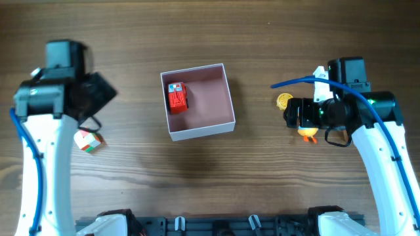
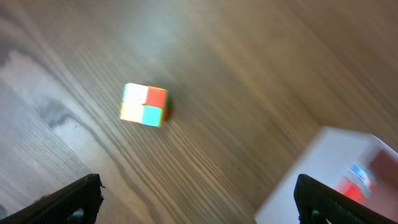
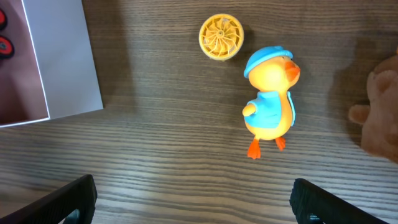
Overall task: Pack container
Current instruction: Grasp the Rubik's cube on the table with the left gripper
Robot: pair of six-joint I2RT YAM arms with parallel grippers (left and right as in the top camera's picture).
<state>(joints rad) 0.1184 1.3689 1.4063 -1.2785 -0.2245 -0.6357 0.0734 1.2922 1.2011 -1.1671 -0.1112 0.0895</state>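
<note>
The left gripper lowers and shifts away from the container (image 1: 209, 98) next, until its fingers straddle the multicoloured cube (image 1: 88, 141), which lies off-centre below.
The container (image 1: 209, 98), a shallow white box with a dusty-pink inside, sits mid-table with a red toy car (image 1: 177, 96) in its left part. My left gripper (image 1: 100, 92) is open and empty, left of the container and above a multicoloured cube (image 1: 88, 141). The left wrist view shows the cube (image 2: 144, 104) ahead of the open jaws (image 2: 199, 205) and a container corner (image 2: 323, 180). My right gripper (image 1: 295, 115) is open and empty beside a yellow duck with a blue cap (image 3: 270, 102) and a yellow disc (image 3: 221, 37). The container wall (image 3: 62, 62) shows at the left of the right wrist view.
A brown furry thing (image 3: 379, 112) shows at the right edge of the right wrist view. The duck (image 1: 307, 133) is partly hidden under the right arm in the overhead view, with the disc (image 1: 284, 101) next to it. Bare wood table surrounds the container.
</note>
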